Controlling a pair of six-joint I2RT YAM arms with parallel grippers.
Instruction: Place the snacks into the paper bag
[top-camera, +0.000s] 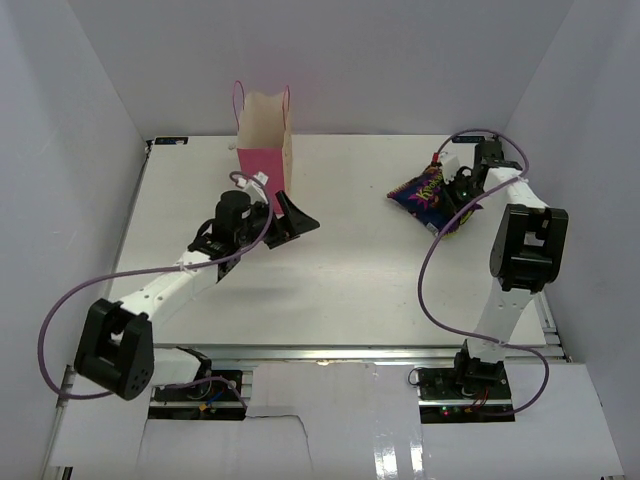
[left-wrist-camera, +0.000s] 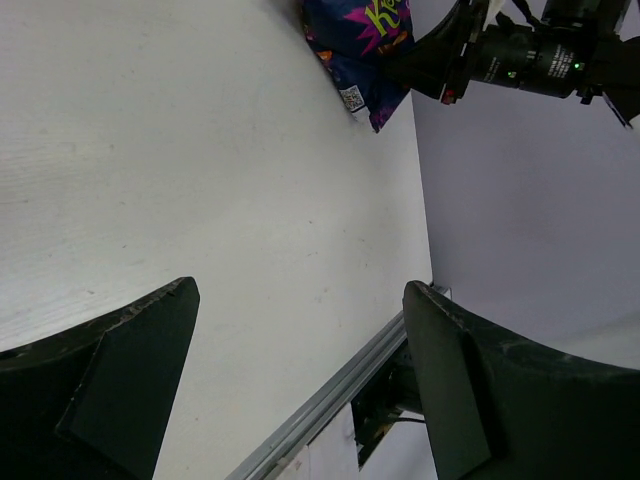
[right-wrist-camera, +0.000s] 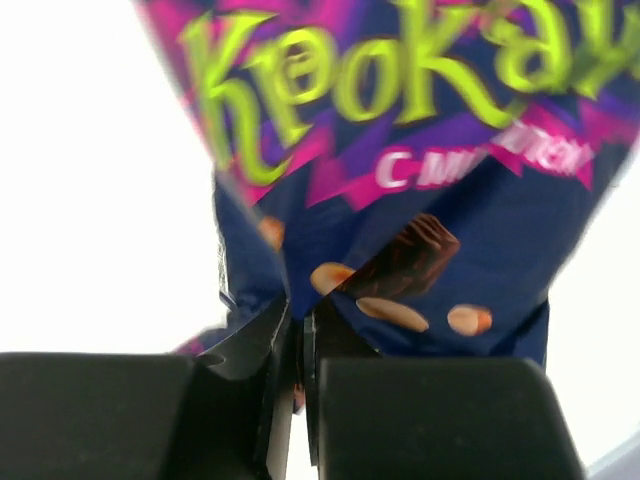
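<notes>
Next I will move my left gripper across to its right in the top view onto the snack bag's loose end (top-camera: 396, 194), since my right gripper holds the snack bag's other side.
The pink paper bag (top-camera: 262, 150) stands upright at the back of the table, left of centre, its cream inside facing me. My left gripper (top-camera: 297, 222) is open and empty just right of the bag's base, its fingers (left-wrist-camera: 120, 380) spread wide. The crinkly dark blue-purple snack bag (top-camera: 428, 196) is at the back right; it also shows in the left wrist view (left-wrist-camera: 362, 40). My right gripper (right-wrist-camera: 297, 335) is shut on an edge of the snack bag (right-wrist-camera: 400, 150); the top view shows it by the bag's right side (top-camera: 460, 190). No small packets are in view.
The white table (top-camera: 350, 270) is walled by white panels at left, right and back. Its metal front rail (left-wrist-camera: 320, 405) runs along the near edge. Purple cables loop off both arms.
</notes>
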